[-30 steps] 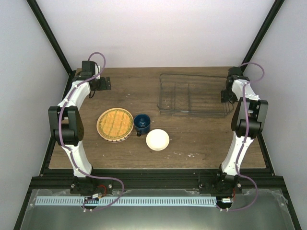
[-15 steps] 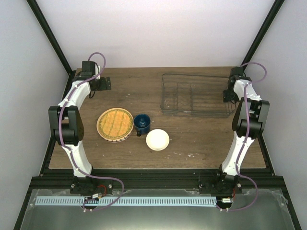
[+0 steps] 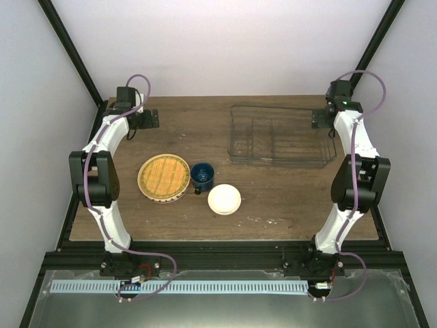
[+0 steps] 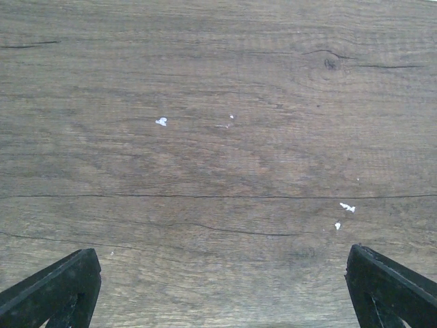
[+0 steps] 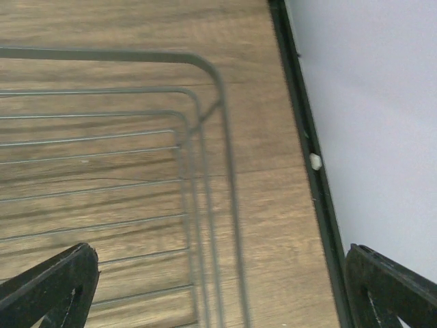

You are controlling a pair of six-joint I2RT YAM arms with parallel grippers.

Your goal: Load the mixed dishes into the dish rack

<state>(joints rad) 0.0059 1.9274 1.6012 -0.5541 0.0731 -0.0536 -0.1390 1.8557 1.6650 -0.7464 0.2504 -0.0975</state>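
Observation:
My left gripper should move back and down onto the mug's rim by the plate next, because the mug is below it, to its right in the top view.
The dish rack (image 3: pixel 280 135) of thin dark wire stands at the back right of the table. Its far right corner shows in the right wrist view (image 5: pixel 205 137). My right gripper (image 3: pixel 319 119) is open and empty above that corner (image 5: pixel 218 301), clear of the wire. The yellow-orange grid plate (image 3: pixel 164 175) lies left of centre on top of a stack; only a pale rim shows beneath it, so the striped and pink plates are hidden. The dark blue mug (image 3: pixel 201 175) stands right beside it. The small cream bowl (image 3: pixel 224 199) sits nearer. My left gripper (image 3: pixel 147 119) is open over bare wood (image 4: pixel 218 301).
The wooden table (image 3: pixel 205 130) is framed by a black rail; its right edge rail (image 5: pixel 307 137) and the white wall run close beside the rack. Small white specks (image 4: pixel 161 121) lie on the wood under my left gripper.
The rack slid a little to the right with my right gripper at its right end. That gripper then moved back and up, off the rack. The left arm has not moved.

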